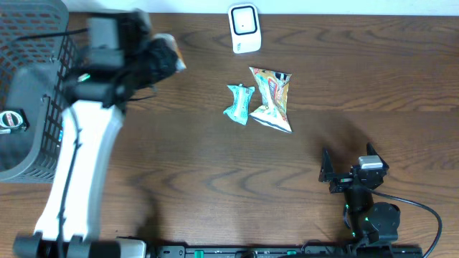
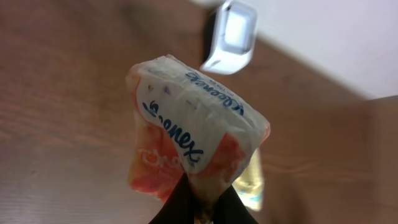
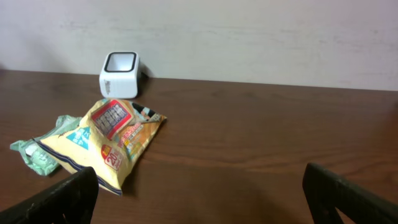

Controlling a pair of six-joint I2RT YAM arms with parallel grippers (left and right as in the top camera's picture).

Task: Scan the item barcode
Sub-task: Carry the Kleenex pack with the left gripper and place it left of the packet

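The left gripper should carry the pack down to the bare tabletop [image 1: 216, 95] beside the green packet and release it there, since that spot is below the gripper, to its right in the overhead view.
My left gripper [image 2: 202, 208] is shut on a Kleenex tissue pack [image 2: 193, 134], white and orange with blue lettering, pinched at its lower edge. From overhead, the left gripper [image 1: 163, 61] holds the pack [image 1: 174, 56] above the table's back left, next to the basket. The white barcode scanner [image 1: 244, 29] stands at the back centre, to the right of the pack; it shows blurred behind the pack as the scanner [image 2: 233, 34]. My right gripper [image 1: 351, 168] rests open at the front right, nothing between its fingers [image 3: 62, 199].
A grey mesh basket [image 1: 29, 43] fills the left edge, with a round labelled item [image 1: 11, 120] in it. A yellow snack bag [image 1: 271, 99] and a green packet [image 1: 239, 104] lie mid-table, in front of the scanner [image 3: 119, 73].
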